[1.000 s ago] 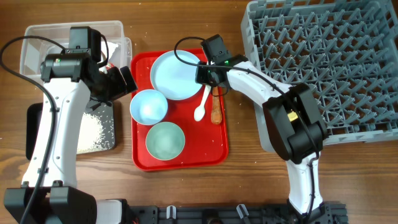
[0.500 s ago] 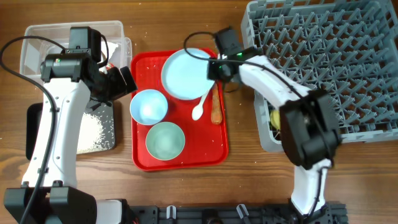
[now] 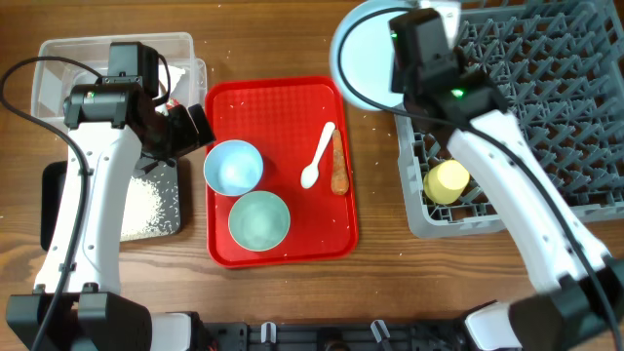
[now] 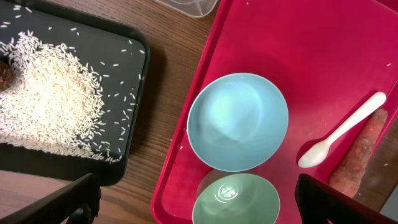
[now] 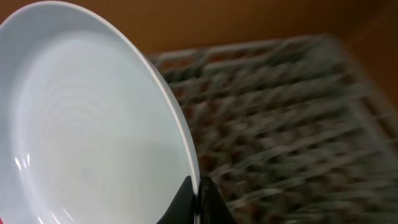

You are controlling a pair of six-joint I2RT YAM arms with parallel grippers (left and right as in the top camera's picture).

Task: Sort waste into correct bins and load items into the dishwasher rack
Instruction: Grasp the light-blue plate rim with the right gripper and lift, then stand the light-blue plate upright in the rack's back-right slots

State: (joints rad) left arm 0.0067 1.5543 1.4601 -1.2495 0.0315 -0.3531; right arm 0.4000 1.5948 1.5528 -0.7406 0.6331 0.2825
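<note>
I need to move my right gripper to the right in the overhead view, then lower it over the rack's empty wires, as the light-blue plate still hangs at the rack's edge.
My right gripper is shut on the rim of the light-blue plate and holds it raised, tilted, at the left edge of the grey rack; the plate shows in the overhead view. A yellow cup lies in the rack. On the red tray sit the light-blue bowl, pale-green bowl, white spoon and carrot-like stick. My left gripper is open above the bowls. Rice lies in the black tray.
The clear tub stands at the back left, with a red wrapper partly hidden by my left arm. A brown scrap sits at the rice's left edge. Bare wood lies between the red tray and the rack.
My right gripper lifted the plate off the red tray and carried it up and right to the rack's left edge. The left arm has not moved.
</note>
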